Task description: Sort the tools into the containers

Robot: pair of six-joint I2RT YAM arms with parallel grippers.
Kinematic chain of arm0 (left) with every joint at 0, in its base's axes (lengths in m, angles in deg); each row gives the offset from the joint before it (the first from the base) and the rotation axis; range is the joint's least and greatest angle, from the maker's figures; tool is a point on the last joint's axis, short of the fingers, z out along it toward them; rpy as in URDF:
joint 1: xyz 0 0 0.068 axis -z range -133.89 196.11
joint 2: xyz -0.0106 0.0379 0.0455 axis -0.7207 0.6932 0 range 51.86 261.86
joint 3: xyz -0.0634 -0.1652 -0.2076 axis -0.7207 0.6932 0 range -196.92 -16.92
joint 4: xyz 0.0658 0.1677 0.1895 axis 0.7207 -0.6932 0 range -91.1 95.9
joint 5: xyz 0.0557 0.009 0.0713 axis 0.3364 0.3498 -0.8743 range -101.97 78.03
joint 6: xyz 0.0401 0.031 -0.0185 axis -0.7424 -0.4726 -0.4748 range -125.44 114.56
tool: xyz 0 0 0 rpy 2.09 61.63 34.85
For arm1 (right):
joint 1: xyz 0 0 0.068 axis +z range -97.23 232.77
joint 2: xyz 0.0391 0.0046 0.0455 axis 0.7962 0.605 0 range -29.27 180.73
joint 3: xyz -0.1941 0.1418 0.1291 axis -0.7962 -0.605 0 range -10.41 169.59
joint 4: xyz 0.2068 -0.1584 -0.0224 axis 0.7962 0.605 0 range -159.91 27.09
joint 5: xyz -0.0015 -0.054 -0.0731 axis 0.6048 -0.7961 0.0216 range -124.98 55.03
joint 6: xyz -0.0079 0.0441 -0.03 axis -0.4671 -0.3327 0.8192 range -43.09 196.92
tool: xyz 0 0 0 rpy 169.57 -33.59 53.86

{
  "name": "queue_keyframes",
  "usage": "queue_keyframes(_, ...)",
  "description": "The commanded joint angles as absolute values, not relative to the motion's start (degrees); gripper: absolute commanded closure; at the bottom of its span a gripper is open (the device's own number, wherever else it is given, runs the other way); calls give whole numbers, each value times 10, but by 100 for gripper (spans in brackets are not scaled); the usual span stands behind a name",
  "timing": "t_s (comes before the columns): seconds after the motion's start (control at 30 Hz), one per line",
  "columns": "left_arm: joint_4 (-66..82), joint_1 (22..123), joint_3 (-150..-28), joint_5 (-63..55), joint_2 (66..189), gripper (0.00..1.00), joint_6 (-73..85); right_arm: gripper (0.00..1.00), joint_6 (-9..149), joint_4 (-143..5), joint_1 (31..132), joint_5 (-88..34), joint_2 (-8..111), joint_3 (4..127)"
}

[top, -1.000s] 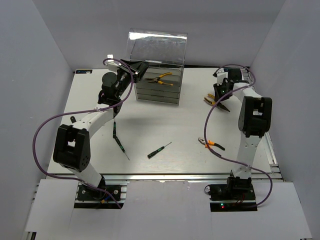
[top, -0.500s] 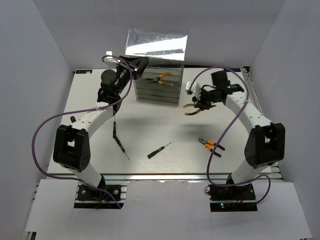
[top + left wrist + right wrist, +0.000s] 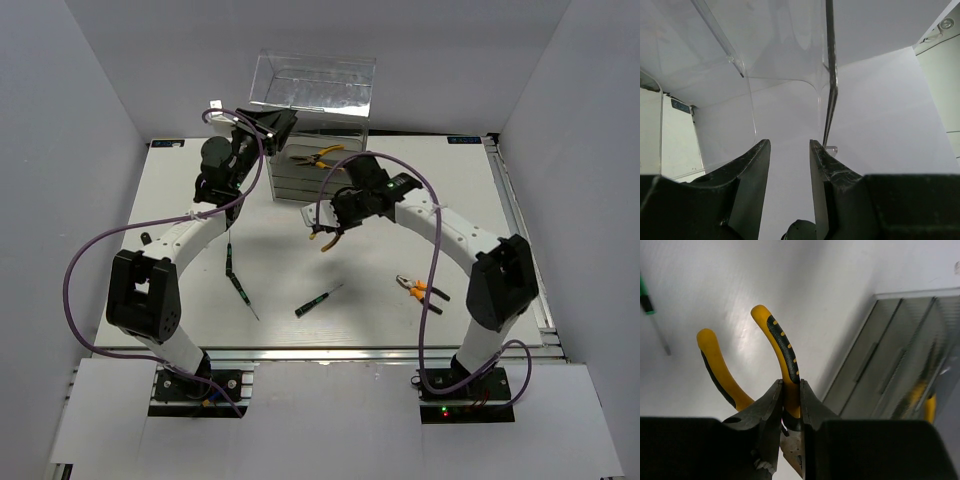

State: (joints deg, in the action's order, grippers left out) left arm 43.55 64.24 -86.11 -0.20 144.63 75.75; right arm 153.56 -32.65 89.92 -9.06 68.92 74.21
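My right gripper carries the pliers outward over the exposed top drawer [image 3: 318, 158] next and releases them there, since that open drawer lies outward of it.
The clear smoky drawer box [image 3: 312, 180] stands at the back centre, its clear upper part [image 3: 312, 82] tilted up and back. One pair of yellow-and-black pliers [image 3: 322, 157] lies in the exposed top drawer. My left gripper [image 3: 277, 130] is at the box's upper left corner; in its wrist view the fingers [image 3: 752, 170] stand apart with clear plastic [image 3: 785, 55] just ahead. My right gripper [image 3: 335, 215] is shut on a handle of a second pair of pliers [image 3: 782, 347], held above the table just in front of the drawers [image 3: 890, 370].
A third pair of pliers [image 3: 422, 291] lies on the table at the right front. One screwdriver [image 3: 318, 300] lies front centre, and other screwdrivers [image 3: 240, 285] lie to its left. White walls enclose the table on three sides.
My right arm has swung left from the back right, carrying the pliers to the front of the drawer box. The box's clear upper part has tilted further back.
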Motion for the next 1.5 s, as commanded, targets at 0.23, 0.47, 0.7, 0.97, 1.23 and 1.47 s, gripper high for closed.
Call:
queue_keyframes(0.23,436,644,-902,-18,1413,52,771,100,1608,-454,910,-126,799,894)
queue_keyframes(0.47,431,644,-922,-15,1423,52,771,100,1581,-570,904,-151,823,915)
queue_keyframes(0.7,427,642,-933,-12,1432,52,771,100,1547,-598,896,-149,829,929)
queue_keyframes(0.97,426,640,-937,-11,1433,52,774,100,1414,-736,874,-216,856,953)
queue_keyframes(1.23,426,640,-937,-10,1432,52,773,100,1362,-820,866,-301,883,956)
queue_keyframes(1.47,426,640,-936,-9,1429,52,770,80,1363,-861,867,-365,921,959)
